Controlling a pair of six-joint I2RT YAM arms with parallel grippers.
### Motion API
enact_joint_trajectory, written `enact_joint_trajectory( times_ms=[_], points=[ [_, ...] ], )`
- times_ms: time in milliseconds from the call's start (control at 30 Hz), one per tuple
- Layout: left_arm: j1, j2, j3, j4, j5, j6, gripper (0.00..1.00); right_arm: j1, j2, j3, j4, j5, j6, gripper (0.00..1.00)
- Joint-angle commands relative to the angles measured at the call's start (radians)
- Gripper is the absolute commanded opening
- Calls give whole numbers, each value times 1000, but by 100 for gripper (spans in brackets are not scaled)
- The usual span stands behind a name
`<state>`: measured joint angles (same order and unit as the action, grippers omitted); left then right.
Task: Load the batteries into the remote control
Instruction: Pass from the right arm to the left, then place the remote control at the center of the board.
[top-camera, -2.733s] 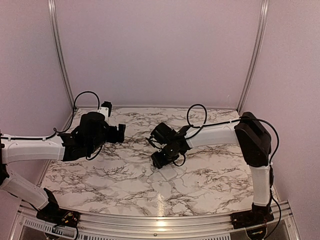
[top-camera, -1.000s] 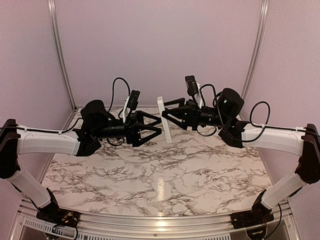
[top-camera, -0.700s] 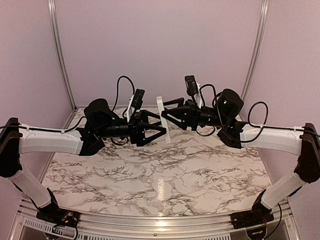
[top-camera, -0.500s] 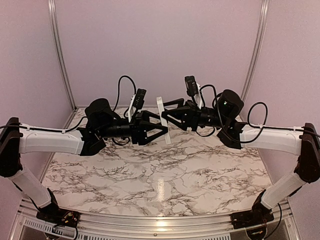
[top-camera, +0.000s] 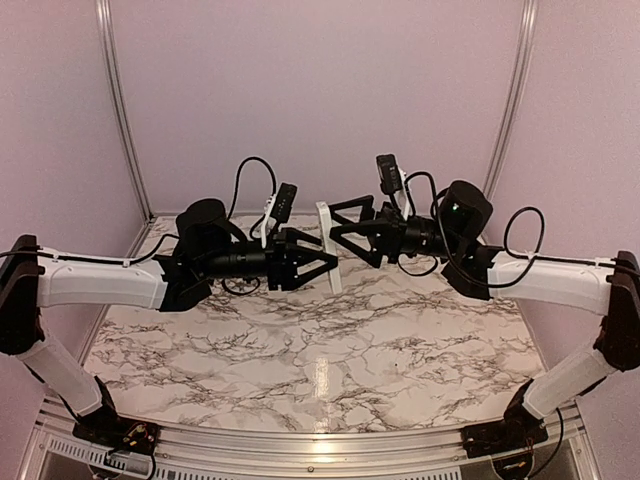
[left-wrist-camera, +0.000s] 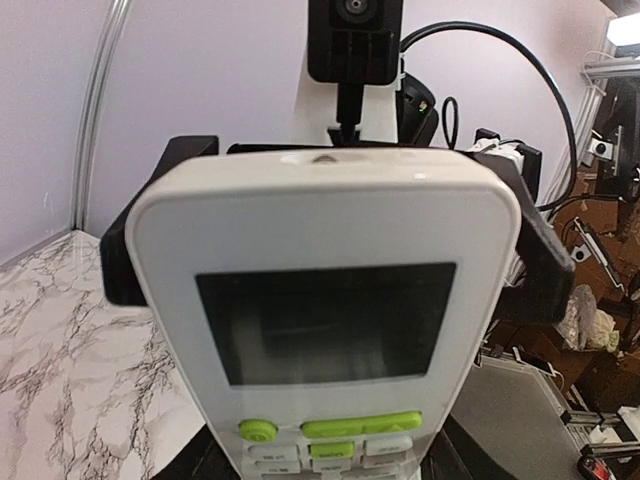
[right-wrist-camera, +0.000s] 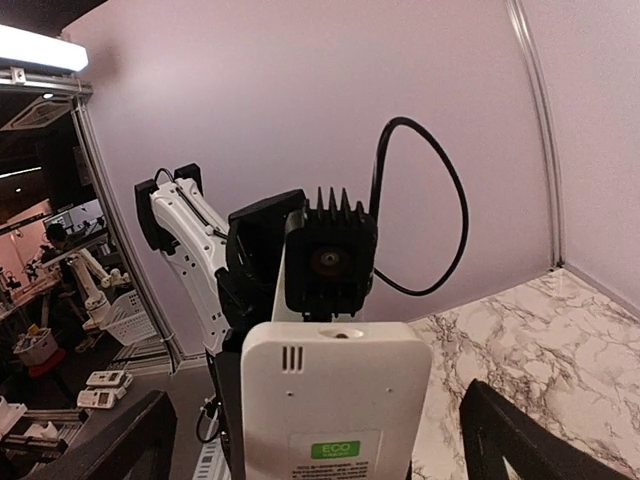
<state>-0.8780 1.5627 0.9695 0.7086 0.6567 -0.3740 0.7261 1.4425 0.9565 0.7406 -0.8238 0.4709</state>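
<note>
My left gripper will next move lower, tilt its fingers down and let go of the remote control face up on the marble tabletop, because that clear surface is below the gripper.
The white remote control (top-camera: 328, 246) hangs upright in the air between both arms, above the back of the table. My left gripper (top-camera: 326, 263) is shut on its lower part. In the left wrist view the remote control (left-wrist-camera: 325, 240) fills the frame, with its dark display and green buttons facing the camera. My right gripper (top-camera: 338, 224) stands open around the upper end. In the right wrist view the remote control (right-wrist-camera: 335, 385) shows its back with a green ECO label, and the right fingers (right-wrist-camera: 110, 440) stand wide of both its edges. The batteries are out of view.
The marble table (top-camera: 320, 340) lies well below both grippers. Pink walls and aluminium posts (top-camera: 118, 110) close in the back and sides. Cables loop over each wrist camera (top-camera: 385, 172).
The left gripper has moved in from the left and closed on the remote. The right gripper has opened off it and drawn back slightly to the right.
</note>
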Motion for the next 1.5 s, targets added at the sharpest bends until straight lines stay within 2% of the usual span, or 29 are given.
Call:
enact_joint_trajectory(
  times_ms=[0,67,167,300,400,500,633,700,1133,1467],
  points=[
    [7,-38,66,-263,-200,20,24,-47,-109,-8,-201,147,-128,99],
    [8,-33,99,-380,-300,-3,25,-64,-151,-16,-300,242,-174,99],
    [7,-39,94,-460,-399,-73,33,-82,-219,-37,-426,441,-208,99],
    [3,-25,148,-639,-552,-165,34,-84,-308,-95,-518,714,-206,99],
    [-15,19,227,-830,-686,-232,34,-83,-334,-111,-591,814,-237,99],
    [-30,85,303,-996,-755,-321,34,-83,-324,-97,-672,898,-252,99],
    [-52,198,422,-1239,-838,-383,32,-84,-319,-115,-701,902,-259,99],
    [-60,239,453,-1288,-854,-410,32,-84,-329,-141,-686,895,-260,99],
    [-81,429,549,-1427,-893,-510,31,-85,-379,-231,-638,875,-292,99],
    [-78,540,639,-1471,-888,-482,34,-83,-379,-254,-609,868,-303,99]
  ],
)
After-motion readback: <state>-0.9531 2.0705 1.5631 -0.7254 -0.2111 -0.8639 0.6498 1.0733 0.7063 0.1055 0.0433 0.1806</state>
